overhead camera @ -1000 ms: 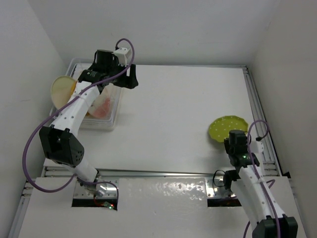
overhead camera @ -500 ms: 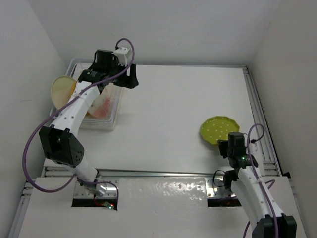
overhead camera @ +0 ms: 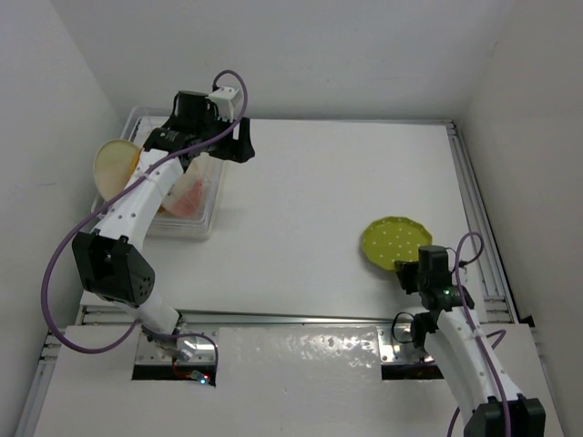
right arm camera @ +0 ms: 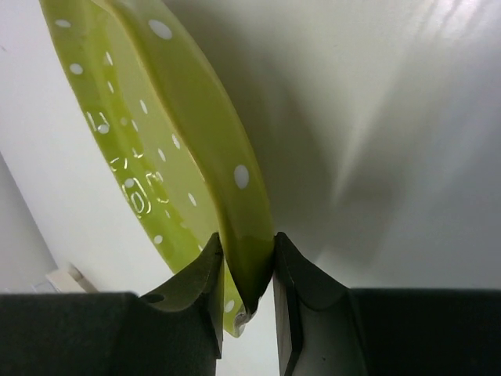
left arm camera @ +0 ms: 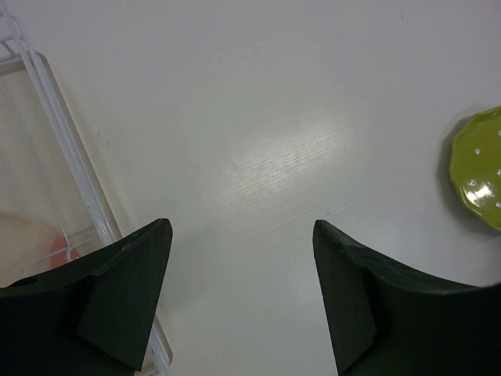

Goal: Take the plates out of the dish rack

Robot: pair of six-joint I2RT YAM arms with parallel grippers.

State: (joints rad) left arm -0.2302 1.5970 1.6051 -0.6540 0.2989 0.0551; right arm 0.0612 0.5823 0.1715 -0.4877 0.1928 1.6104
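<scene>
The white-and-pink plate (overhead camera: 189, 191) is still standing inside the dish rack, so next I need to move my left gripper to the left in the top view, then down onto that plate.
My right gripper (overhead camera: 412, 273) is shut on the rim of the scalloped green plate with white dots (overhead camera: 393, 243), which it holds low over the table at the right. In the right wrist view the plate (right arm camera: 184, 157) stands on edge between my fingertips (right arm camera: 244, 266). The clear dish rack (overhead camera: 211, 205) sits at the far left with a cream plate (overhead camera: 114, 164) leaning at its left side and a white-and-pink plate (overhead camera: 189, 191) inside. My left gripper (overhead camera: 244, 146) is open and empty over the table just right of the rack; in the left wrist view its gap (left arm camera: 243, 266) frames bare table, with the green plate (left arm camera: 477, 176) far off.
White walls close in the table at the back, left and right. A metal rail (overhead camera: 474, 200) runs along the right edge and another (overhead camera: 273, 319) along the near edge. The rack's rim (left arm camera: 74, 168) shows at the left of the left wrist view.
My right gripper has carried the green plate to the left and toward the near edge. The left arm has not moved.
</scene>
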